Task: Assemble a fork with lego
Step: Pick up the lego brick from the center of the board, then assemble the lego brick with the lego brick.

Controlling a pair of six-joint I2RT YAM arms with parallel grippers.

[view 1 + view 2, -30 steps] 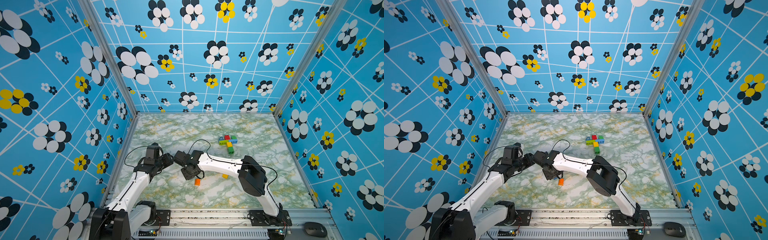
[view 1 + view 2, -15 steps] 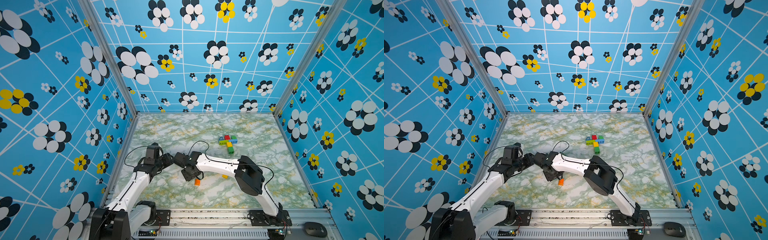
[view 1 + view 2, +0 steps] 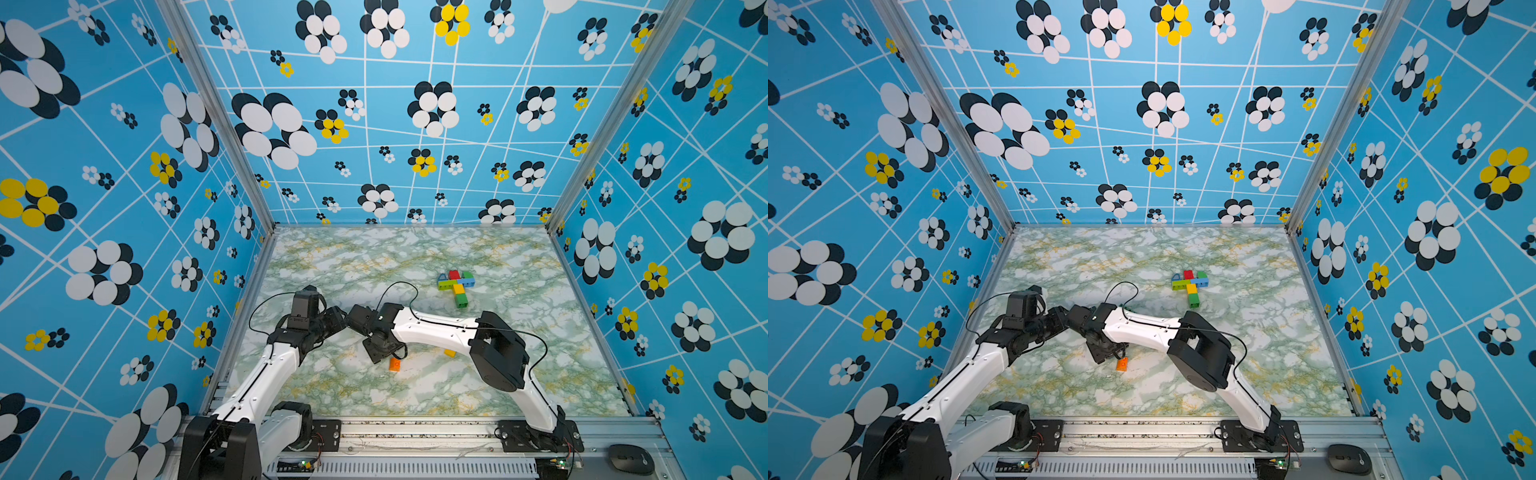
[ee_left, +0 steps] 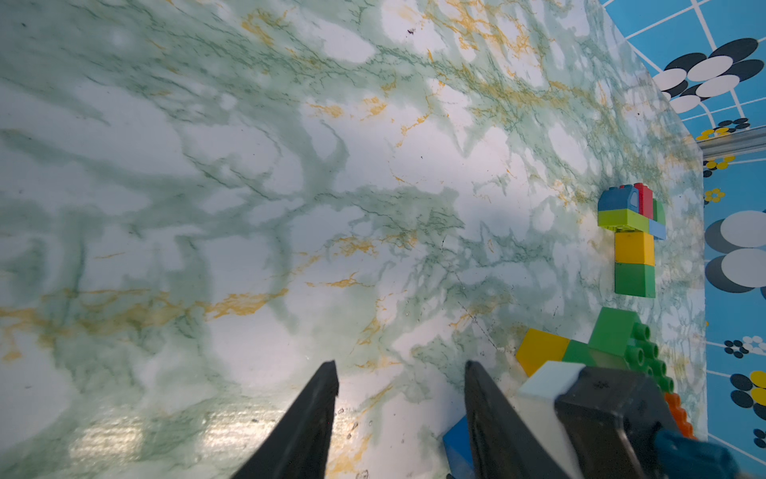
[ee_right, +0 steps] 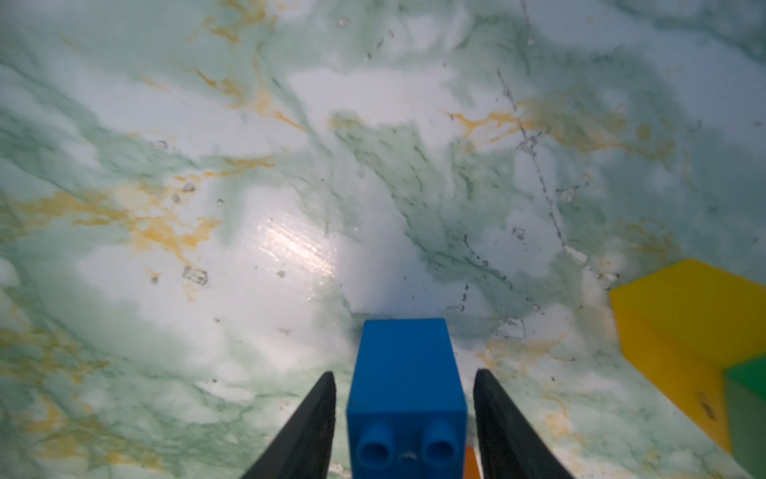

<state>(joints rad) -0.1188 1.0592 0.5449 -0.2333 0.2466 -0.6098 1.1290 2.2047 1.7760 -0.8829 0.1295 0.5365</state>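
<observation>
The right gripper eases up slightly next and brings its open fingers together on the blue brick's sides, since the brick already lies between them.
A blue lego brick (image 5: 404, 356) lies on the marble table between my right gripper's (image 5: 404, 375) fingers, studs toward the camera, with a gap on each side; that gripper is open. In both top views the right gripper (image 3: 384, 353) hides this brick. An orange brick (image 3: 395, 364) lies just beside it. A yellow brick (image 5: 679, 315) joined to a green one (image 5: 750, 398) sits close by. The T-shaped lego assembly (image 3: 455, 284) of blue, red, green, lime and yellow bricks lies farther back. My left gripper (image 4: 400, 365) is open and empty, pointing at the right wrist (image 3: 357, 322).
The marble table (image 3: 374, 257) is boxed in by blue flowered walls on three sides. A metal rail (image 3: 415, 428) runs along the front edge. The right arm's elbow (image 3: 498, 353) hangs over the front right, with a cable looping above its forearm.
The right arm has shifted only slightly over the table. The left arm, the orange brick and the assembly have stayed where they were.
</observation>
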